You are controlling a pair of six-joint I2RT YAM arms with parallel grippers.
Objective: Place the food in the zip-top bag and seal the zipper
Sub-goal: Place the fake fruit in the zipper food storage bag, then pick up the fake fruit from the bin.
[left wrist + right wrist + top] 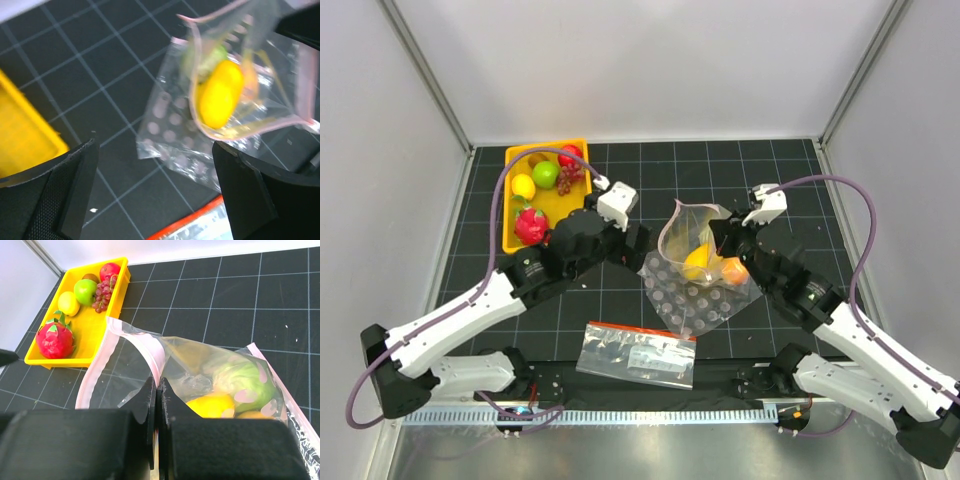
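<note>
My left gripper needs to move outward and to the left in the top view, then down onto the green apple (546, 174), because that fruit is still outside the bag.
The zip-top bag (692, 236) stands open at mid-table, its pink zipper (159, 354) forming the raised mouth. Inside lie a yellow lemon-like piece (697, 262), an orange peach (734, 270) and a bigger green round fruit (241, 383). My right gripper (718, 241) is shut on the zipper rim (157, 386) and holds the mouth up. My left gripper (642, 250) is open and empty just left of the bag, above the table (155, 192). The bag with the lemon (219, 94) shows beyond its fingertips.
A yellow tray (552, 203) at the back left holds a lemon (523, 186), green apple (546, 175), red apple (569, 155), grapes (567, 176) and a dragon fruit (531, 226). A second dotted bag lies on the table under the open one. A printed bag with a red band (638, 352) lies near the front.
</note>
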